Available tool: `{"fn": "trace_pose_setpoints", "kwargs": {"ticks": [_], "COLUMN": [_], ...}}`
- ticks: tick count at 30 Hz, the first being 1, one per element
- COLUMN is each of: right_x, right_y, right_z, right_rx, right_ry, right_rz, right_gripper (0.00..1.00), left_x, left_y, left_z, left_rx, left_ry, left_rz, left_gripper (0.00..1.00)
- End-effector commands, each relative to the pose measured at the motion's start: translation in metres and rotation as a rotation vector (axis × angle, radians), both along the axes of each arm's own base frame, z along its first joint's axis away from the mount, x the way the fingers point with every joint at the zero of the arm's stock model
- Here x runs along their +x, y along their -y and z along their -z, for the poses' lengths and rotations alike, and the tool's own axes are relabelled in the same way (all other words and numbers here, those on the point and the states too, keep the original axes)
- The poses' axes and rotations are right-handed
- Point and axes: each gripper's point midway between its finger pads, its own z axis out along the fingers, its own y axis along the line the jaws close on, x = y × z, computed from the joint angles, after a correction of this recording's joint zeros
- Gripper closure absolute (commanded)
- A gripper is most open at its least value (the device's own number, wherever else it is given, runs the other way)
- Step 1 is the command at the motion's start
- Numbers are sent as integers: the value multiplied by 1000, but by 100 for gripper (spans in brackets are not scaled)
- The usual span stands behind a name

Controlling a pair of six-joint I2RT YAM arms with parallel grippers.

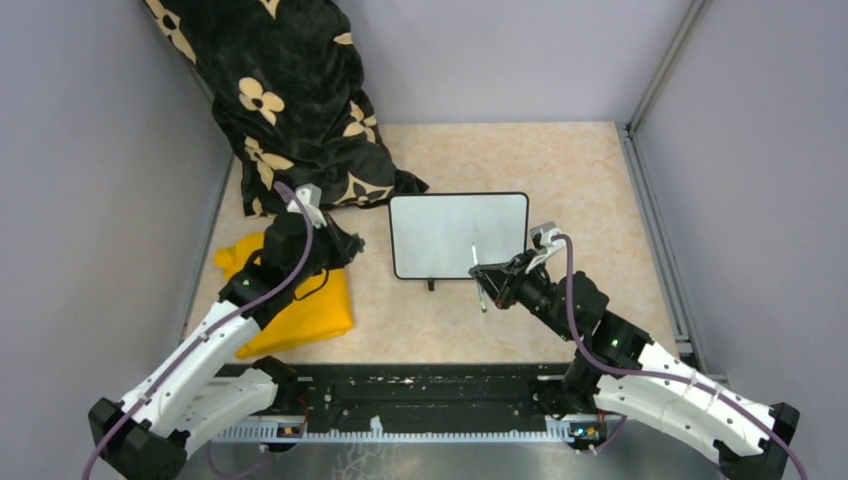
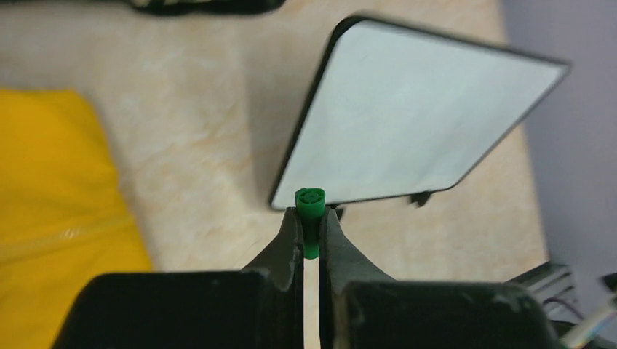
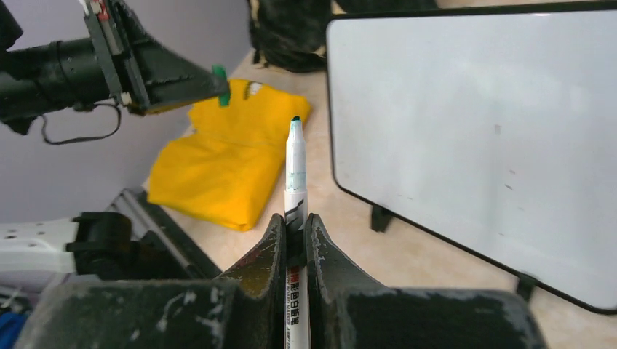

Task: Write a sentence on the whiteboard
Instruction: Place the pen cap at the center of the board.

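My left gripper moves down to the bare tabletop between the yellow cloth and the whiteboard next and releases the green cap there, because that spot lies clear.
The whiteboard stands on its small black feet mid-table, tilted back, and its face is blank; no sentence shows on it. My right gripper is shut on a white marker, uncapped, with its dark green tip pointing up in front of the board's bottom edge. In the top view the marker crosses the board's bottom edge. My left gripper is shut on the marker's green cap, just left of the whiteboard. The right wrist view shows the cap in the left gripper's tips.
A yellow folded cloth lies under the left arm, left of the board. A black cloth with cream flowers is heaped at the back left. Grey walls close in three sides, and a black rail runs along the near edge.
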Motion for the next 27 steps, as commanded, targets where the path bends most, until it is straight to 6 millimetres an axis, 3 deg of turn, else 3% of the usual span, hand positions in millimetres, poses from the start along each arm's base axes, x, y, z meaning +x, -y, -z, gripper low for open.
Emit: {"fn": "trace_pose_setpoints", "kwargs": {"ticks": [1, 13, 25, 27], "right_x": [13, 13, 15, 16], "right_y": [31, 34, 31, 29], "right_z": [7, 17, 9, 9], "right_rx": [-111, -116, -136, -139], "right_ry": [-4, -21, 23, 29], "right_rz": [156, 166, 153, 150], "right_gripper": [100, 100, 100, 100], "left_x": [-20, -10, 2, 2], "left_y": [-27, -13, -7, -6], "left_z": [94, 195, 222, 225], "left_rx": [209, 355, 390, 391], "left_ry": [-279, -631, -677, -683], "left_rz": [-62, -80, -84, -79], "left_gripper": [100, 100, 100, 94]}}
